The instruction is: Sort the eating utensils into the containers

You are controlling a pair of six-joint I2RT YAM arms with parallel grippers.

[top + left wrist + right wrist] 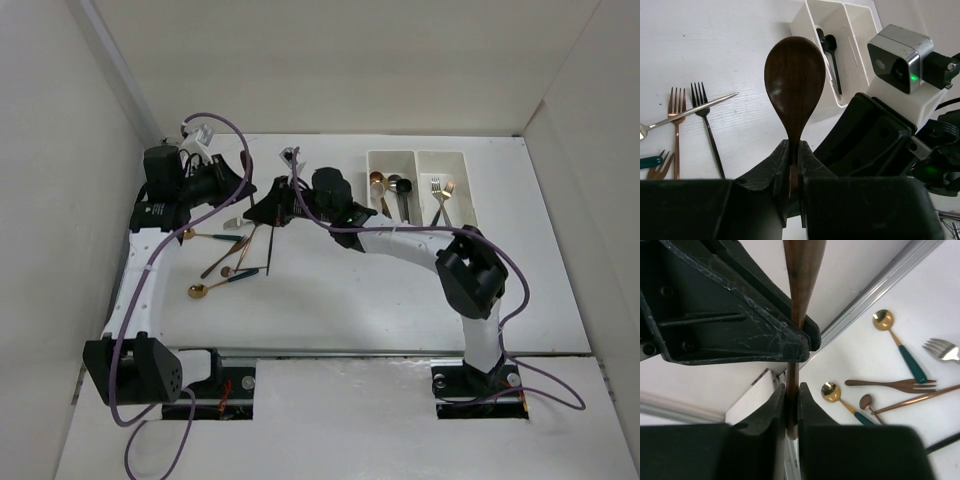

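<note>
My right gripper carries the dark brown spoon away from my left gripper next, then turns it down over that bin where spoons lie.
A dark brown spoon [795,75] is held up off the table between both arms. My left gripper [795,150] is shut on its neck just below the bowl. My right gripper [792,396] is shut on the end of the same spoon's handle [801,285], right next to the left fingers [740,320]. From above, the two grippers meet at the spoon [252,208]. The white containers [470,195] stand at the back right, spoons in the left bin and forks in the right. Loose eating utensils [232,256] lie on the table below the grippers.
On the table lie gold spoons with teal handles [886,321], a brown fork [895,385], a silver fork [942,350], a copper fork [676,107] and a black fork [702,100]. The right wrist camera [897,57] sits close beside the left gripper. White walls enclose the table.
</note>
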